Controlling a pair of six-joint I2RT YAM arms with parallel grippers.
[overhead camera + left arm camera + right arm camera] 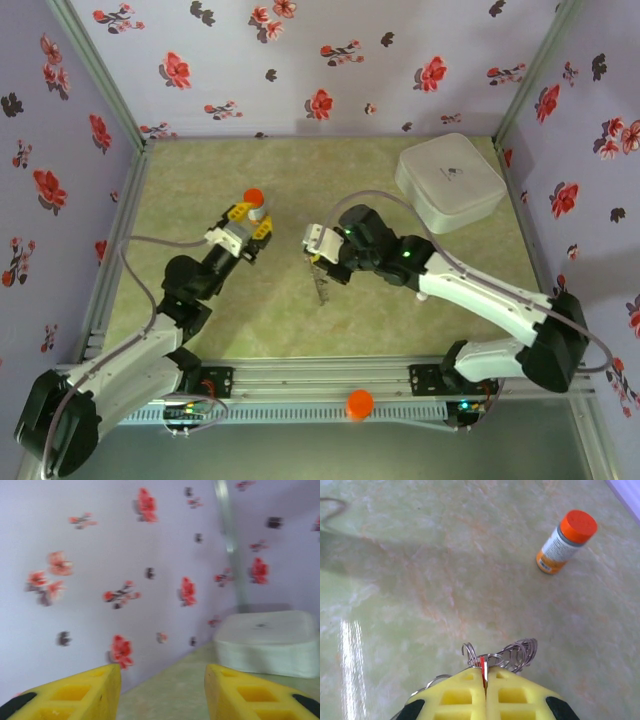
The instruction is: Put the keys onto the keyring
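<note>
My right gripper moves down next until the dangling keyring lies on the open green table, clear below the gripper, and releases the red-tagged key [483,663].
My right gripper [485,674] is shut on a thin red-tagged key [483,663], which is pinched edge-on between the yellow fingertips. Silvery wire loops of the keyring [521,652] bunch at the tips just above the green table. In the top view the right gripper [318,256] hovers mid-table with the silvery bundle [322,286] dangling below it. My left gripper [252,218] is to its left, next to the orange-capped bottle. In the left wrist view the left gripper [162,675] stands open, with nothing between its yellow fingers, and faces the flowered back wall.
The orange-capped bottle [253,200] [567,541] stands upright just beyond the left fingers. A white box [449,182] [267,642] sits at the back right. Flowered walls enclose the table on three sides. An orange cap [359,403] rests on the front rail.
</note>
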